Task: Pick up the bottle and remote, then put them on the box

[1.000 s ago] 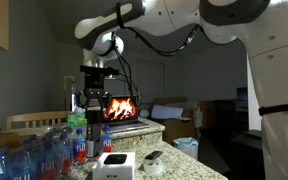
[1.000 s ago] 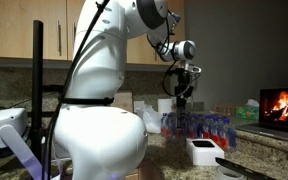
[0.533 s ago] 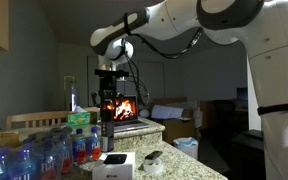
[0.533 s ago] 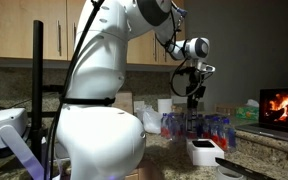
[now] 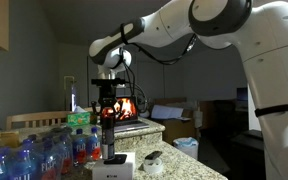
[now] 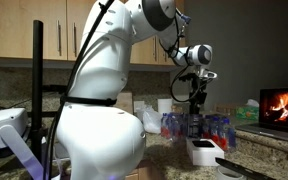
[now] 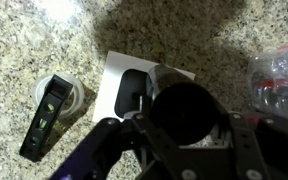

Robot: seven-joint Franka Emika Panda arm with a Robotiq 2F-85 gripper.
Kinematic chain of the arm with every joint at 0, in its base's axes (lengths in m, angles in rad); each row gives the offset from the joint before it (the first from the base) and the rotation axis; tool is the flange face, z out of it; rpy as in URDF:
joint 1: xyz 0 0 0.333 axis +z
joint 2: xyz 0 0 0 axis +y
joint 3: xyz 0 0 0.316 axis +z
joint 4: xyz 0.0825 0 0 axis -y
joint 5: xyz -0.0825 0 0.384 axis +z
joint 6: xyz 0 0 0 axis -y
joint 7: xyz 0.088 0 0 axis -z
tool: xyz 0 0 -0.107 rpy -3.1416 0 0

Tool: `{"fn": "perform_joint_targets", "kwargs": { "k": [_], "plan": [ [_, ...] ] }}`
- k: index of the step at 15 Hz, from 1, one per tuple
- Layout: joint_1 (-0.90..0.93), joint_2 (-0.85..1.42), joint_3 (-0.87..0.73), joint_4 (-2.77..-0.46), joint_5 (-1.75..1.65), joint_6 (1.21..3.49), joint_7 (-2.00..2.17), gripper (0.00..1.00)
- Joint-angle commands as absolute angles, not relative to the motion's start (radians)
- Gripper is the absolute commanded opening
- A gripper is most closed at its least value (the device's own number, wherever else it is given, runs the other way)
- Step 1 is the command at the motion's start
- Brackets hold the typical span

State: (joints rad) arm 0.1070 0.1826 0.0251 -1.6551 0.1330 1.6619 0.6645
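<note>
My gripper turns square, shifts left in the wrist view, lowers the bottle and releases it next, since the box's dark mark (image 6: 202, 143) (image 7: 133, 88) lies below the gripper that way.
My gripper (image 7: 184, 128) is shut on the bottle (image 7: 184, 110), a slim dark bottle that I see from above as a dark round top between the fingers. In both exterior views the bottle (image 5: 109, 135) (image 6: 195, 119) hangs upright under the gripper (image 5: 108, 112) (image 6: 196, 100), just above the box. The box (image 7: 114, 85) (image 5: 119, 164) (image 6: 206, 152) is low and white, with a dark mark on its top, and lies directly below. The dark spirit level (image 7: 46, 120) (image 5: 154, 157) rests on the granite counter beside the box, leaning on a small round white object (image 7: 66, 95).
Several clear water bottles (image 5: 34, 155) (image 6: 209, 127) (image 7: 279, 70) stand packed close to the box. A laptop showing a fire (image 5: 122, 108) (image 6: 282, 108) sits behind. The speckled counter (image 7: 44, 40) ends near the box in an exterior view (image 5: 199, 165).
The gripper has carried the bottle sideways from over the water bottles to above the white box and has come down a little. Its grip stays the same.
</note>
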Motion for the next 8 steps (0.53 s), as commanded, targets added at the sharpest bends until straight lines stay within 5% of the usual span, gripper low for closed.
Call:
{"fn": "perform_joint_targets", "kwargs": {
  "k": [1, 8],
  "plan": [
    [0.093, 0.174, 0.014, -1.67, 0.157, 1.668, 0.738, 0.31],
    [0.078, 0.181, -0.006, -1.665, 0.165, 1.66, 0.764, 0.31]
  ]
}}
